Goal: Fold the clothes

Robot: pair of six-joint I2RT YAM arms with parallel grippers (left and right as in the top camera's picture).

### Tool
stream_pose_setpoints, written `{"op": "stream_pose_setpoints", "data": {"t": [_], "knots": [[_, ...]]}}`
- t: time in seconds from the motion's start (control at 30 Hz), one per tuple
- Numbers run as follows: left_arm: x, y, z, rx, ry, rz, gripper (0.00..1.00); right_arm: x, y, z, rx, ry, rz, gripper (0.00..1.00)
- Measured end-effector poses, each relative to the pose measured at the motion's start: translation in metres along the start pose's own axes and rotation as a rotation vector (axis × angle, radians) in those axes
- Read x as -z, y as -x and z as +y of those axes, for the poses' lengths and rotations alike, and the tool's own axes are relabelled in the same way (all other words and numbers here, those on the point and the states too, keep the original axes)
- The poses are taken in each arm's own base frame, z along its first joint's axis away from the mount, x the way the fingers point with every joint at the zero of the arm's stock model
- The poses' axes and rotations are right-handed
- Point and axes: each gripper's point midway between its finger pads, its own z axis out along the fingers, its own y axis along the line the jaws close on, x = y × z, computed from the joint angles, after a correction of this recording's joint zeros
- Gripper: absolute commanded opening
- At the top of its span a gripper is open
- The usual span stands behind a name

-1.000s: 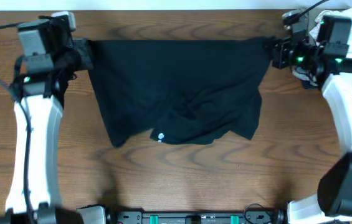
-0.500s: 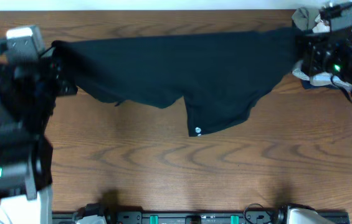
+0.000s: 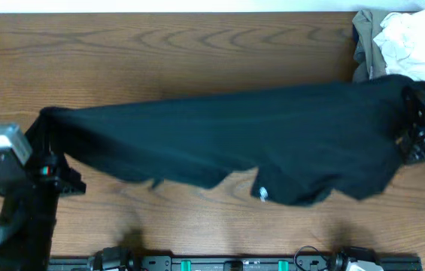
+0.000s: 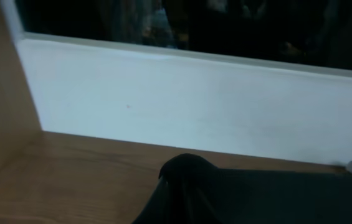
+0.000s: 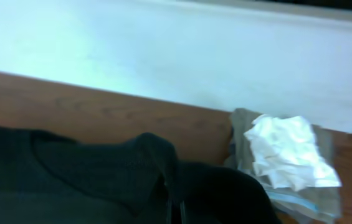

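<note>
The table's bare wood before the white wall point(image 3: 138, 53) point(image 4: 152, 158) lies outward and below, so next my left gripper needs to move outward and down to release the garment's end.
A black garment point(image 3: 242, 143) hangs stretched across the table between my two grippers, lifted off the wood, with a small white tag point(image 3: 262, 195) on its lower hem. My left gripper point(image 3: 47, 143) is shut on its left end at the table's left side; the left wrist view shows bunched black cloth point(image 4: 191, 180) over the jaws. My right gripper point(image 3: 415, 120) is shut on the right end; the right wrist view shows dark cloth point(image 5: 151, 174) covering the fingers.
A pile of other clothes, white point(image 3: 411, 34) on grey, lies at the back right corner and also shows in the right wrist view point(image 5: 288, 152). A white wall point(image 4: 194, 106) borders the far table edge. Brown wood table point(image 3: 197, 45).
Both arms have pulled the garment from the back of the table toward the front and lifted it taut. It went from hanging lower down to hanging as a stretched band.
</note>
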Motion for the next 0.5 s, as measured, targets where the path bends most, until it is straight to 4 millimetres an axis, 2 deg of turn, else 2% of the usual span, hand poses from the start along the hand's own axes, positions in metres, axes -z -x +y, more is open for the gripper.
{"op": "stream_pose_setpoints", "data": {"t": [0.1, 0.2, 0.33, 0.5], "knots": [[0.002, -0.002, 0.005, 0.001, 0.029, 0.01, 0.06, 0.001, 0.005, -0.002, -0.003, -0.013, -0.017, 0.01], [-0.007, -0.011, 0.01, 0.003, 0.053, 0.059, 0.06, -0.015, 0.002, -0.004, -0.015, 0.003, 0.017, 0.02], [-0.037, -0.031, 0.017, 0.012, 0.076, 0.173, 0.06, -0.056, -0.011, -0.006, -0.047, 0.062, 0.115, 0.01], [-0.088, -0.07, 0.028, 0.028, 0.097, 0.363, 0.06, -0.126, -0.041, -0.011, -0.096, 0.139, 0.274, 0.01]]}}
